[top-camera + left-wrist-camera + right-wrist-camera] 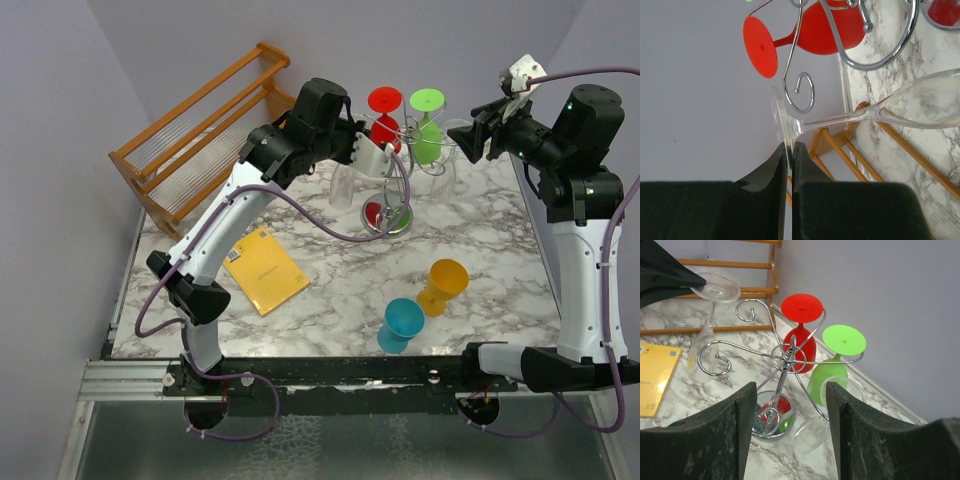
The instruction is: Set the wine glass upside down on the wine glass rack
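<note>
The left gripper carries the clear wine glass's stem toward the right in the top view into the scroll-ended arm's curl next, then lowers and releases it, because the stem stands outside.
The silver wire wine glass rack stands at the back middle of the table; its pole and round base show in the right wrist view. A red glass, a green glass and a clear glass hang upside down on it. My left gripper is shut on the foot of another clear wine glass. It holds that glass foot up and bowl down, beside a scroll-ended arm. My right gripper is open and empty, to the right of the rack.
A slatted wooden rack stands at the back left. A yellow booklet lies left of centre. An orange glass and a teal glass stand upright near the front edge.
</note>
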